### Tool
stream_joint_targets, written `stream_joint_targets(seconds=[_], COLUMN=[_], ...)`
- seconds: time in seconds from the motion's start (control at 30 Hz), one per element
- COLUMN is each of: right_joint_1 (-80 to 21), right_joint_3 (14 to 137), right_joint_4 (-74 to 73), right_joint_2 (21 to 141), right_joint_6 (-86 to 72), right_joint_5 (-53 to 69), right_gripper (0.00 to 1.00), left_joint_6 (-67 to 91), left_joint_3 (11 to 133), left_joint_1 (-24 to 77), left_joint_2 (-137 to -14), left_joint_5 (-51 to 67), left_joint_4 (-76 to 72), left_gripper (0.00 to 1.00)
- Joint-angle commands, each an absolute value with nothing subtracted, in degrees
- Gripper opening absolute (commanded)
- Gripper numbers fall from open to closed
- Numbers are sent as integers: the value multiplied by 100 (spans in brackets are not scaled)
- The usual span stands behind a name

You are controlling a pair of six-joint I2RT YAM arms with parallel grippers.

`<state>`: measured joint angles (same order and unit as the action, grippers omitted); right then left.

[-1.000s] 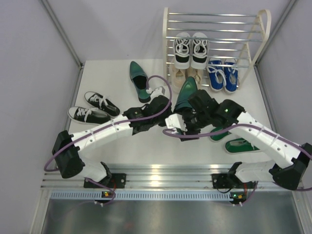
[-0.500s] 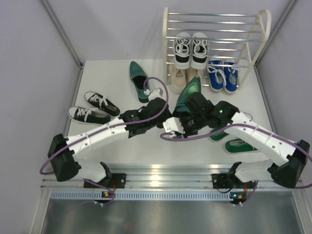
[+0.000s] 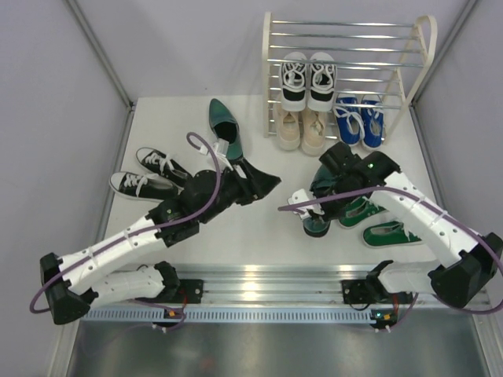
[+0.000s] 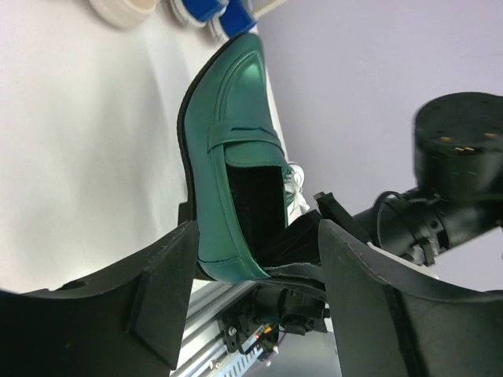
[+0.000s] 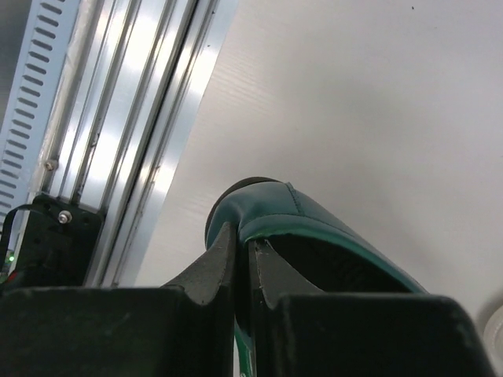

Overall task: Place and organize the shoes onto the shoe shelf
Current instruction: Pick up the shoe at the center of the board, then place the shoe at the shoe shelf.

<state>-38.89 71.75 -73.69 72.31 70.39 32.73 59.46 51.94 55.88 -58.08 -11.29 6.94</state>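
Observation:
My right gripper holds the dress shoe and should move outward, above the blue sneakers, to let go there, since the shelf bars beside the black-and-white sneakers are bare.
A glossy dark green pointed dress shoe [image 3: 317, 221] hangs over the table in front of the shelf, and my right gripper [image 3: 321, 204] is shut on its heel rim. In the right wrist view my right gripper [image 5: 244, 255] pinches that shoe's [image 5: 314, 224] rim between its fingers. My left gripper [image 3: 266, 182] stands open to the left of it; in its own view the left gripper [image 4: 258, 236] faces the shoe [image 4: 236, 149] without touching it. The matching dress shoe [image 3: 224, 129] lies on the table. The shoe shelf [image 3: 267, 47] stands at the back with black-and-white sneakers [image 3: 308, 80] on it.
Beige lace-ups [image 3: 301, 129] and blue sneakers [image 3: 360, 122] sit at the shelf's foot. Green sneakers [image 3: 377, 224] lie under my right arm. Another black-and-white pair [image 3: 153, 177] lies at the left. The aluminium rail [image 3: 251, 287] runs along the near edge.
The right gripper shut on the dress shoe's heel, then the left gripper opened and pulled back left. The right arm carried the shoe right and nearer.

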Motion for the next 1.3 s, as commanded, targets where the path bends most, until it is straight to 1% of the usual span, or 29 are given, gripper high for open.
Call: stream_joint_targets(seconds=[0.0, 0.03, 0.07, 0.13, 0.3, 0.43, 0.53, 0.7, 1.27], right_joint_1=[-3508, -3402, -3201, -3033, -2664, -2426, -2049, -1363, -607], right_joint_3=[7488, 7514, 7558, 7559, 7462, 7629, 7865, 8428, 9905], right_joint_4=[-7917, -8110, -8530, -8569, -8578, -8569, -8569, -8569, -8578], right_joint_2=[6847, 6821, 6803, 6706, 6407, 6460, 6583, 6987, 8726], right_joint_6=[8399, 8985, 9243, 9308, 9738, 9861, 10089, 10432, 11329], right_joint_5=[3831, 3884, 3954, 3894, 3595, 3402, 3305, 3243, 3516], right_gripper=[0, 0, 0, 0, 0, 0, 0, 0, 0], left_joint_6=[5582, 5546, 5502, 5388, 5212, 5150, 5124, 5054, 4887], left_joint_3=[5115, 5107, 5063, 4993, 4834, 4755, 4702, 4641, 4658], left_joint_1=[5572, 5564, 5537, 5528, 5511, 5511, 5511, 5511, 5476], left_joint_2=[-5424, -5249, -5160, -4897, -4492, -4263, -4175, -4174, -4245], left_joint_5=[-1581, -1660, -1818, -1968, -2337, -2469, -2540, -2566, -2575], left_joint_4=[509, 571, 615, 703, 887, 1037, 1072, 985, 914], left_gripper=[69, 70, 71, 73, 74, 75, 75, 76, 77])
